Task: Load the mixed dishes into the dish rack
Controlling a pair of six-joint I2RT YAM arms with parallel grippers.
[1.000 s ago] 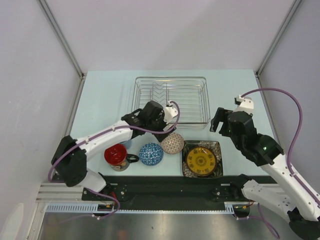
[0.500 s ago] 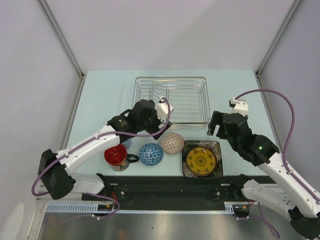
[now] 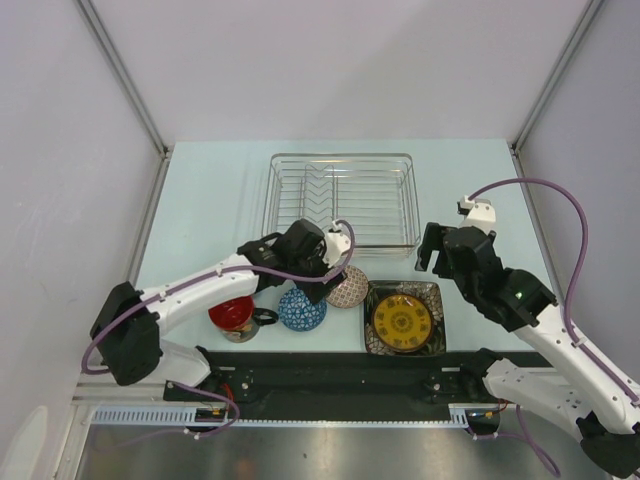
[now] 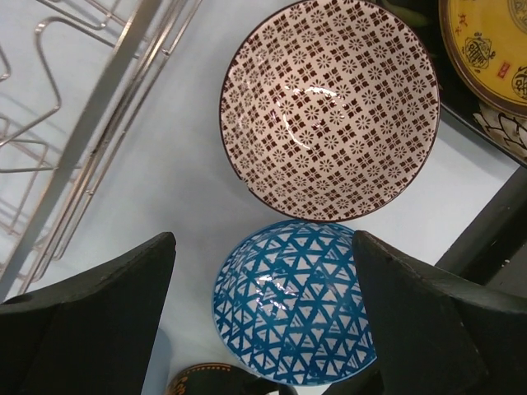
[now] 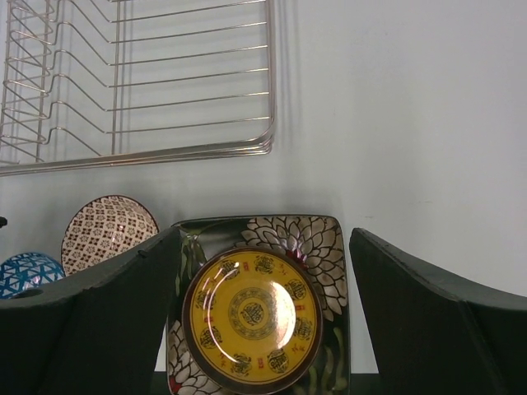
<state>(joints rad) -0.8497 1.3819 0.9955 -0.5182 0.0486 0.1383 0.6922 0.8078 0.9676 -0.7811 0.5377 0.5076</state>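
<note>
The reddish bowl is below my left gripper, toward the right in the top view, so my left gripper needs to go down that way onto the reddish bowl's mug-side rim (image 4: 240,176).
Along the near table edge stand the red-inside mug (image 3: 232,311), the blue-patterned bowl (image 3: 300,311), the reddish-white bowl (image 3: 352,289) and the dark square plate (image 3: 403,318) with a round yellow dish on it. The silver dish rack (image 3: 340,196) stands behind them with no dish in it. My left gripper (image 3: 324,284) hangs open above the blue bowl (image 4: 292,309), which shows between its fingers (image 4: 99,321), with the reddish bowl (image 4: 329,107) just beyond. My right gripper (image 3: 437,254) is open and empty above the table behind the plate (image 5: 255,317).
The rack's front rail (image 4: 90,140) runs close behind the reddish bowl. The black base rail (image 3: 330,375) lies just near of the dishes. Grey walls close in the table on three sides. Bare table (image 5: 395,123) lies right of the rack.
My left gripper has come back from the rack's front edge toward me and now sits over the blue bowl. The right arm shifted slightly left, then held still.
</note>
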